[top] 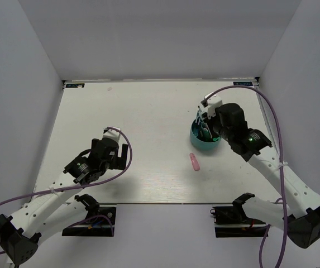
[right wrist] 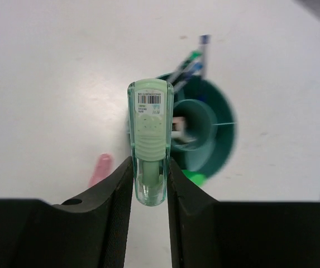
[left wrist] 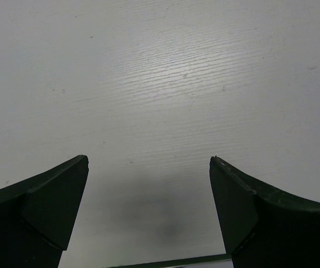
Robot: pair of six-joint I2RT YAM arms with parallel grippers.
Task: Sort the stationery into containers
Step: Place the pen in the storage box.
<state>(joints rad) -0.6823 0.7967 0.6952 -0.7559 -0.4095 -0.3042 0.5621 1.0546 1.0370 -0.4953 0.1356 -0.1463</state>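
My right gripper will next turn and tilt while it lowers the marker into the outer section (right wrist: pixel 218 151) beside the green cap, since that section shows empty.
My right gripper (right wrist: pixel 149 190) is shut on a pale green marker (right wrist: pixel 149 139) and holds it above the round teal organiser (right wrist: pixel 218 139), which holds blue pens and a green-capped highlighter. In the top view the right gripper (top: pixel 207 120) hangs over the organiser (top: pixel 196 139) at the right of the table. A pink marker (top: pixel 194 161) lies on the table just in front of the organiser; it also shows in the right wrist view (right wrist: pixel 100 169). My left gripper (top: pixel 118 155) is open and empty over bare table at the left (left wrist: pixel 148 167).
White walls enclose the table on the left, back and right. The table's front edge runs just before the arm bases. A black-edged back rim (top: pixel 160 81) marks the far side.
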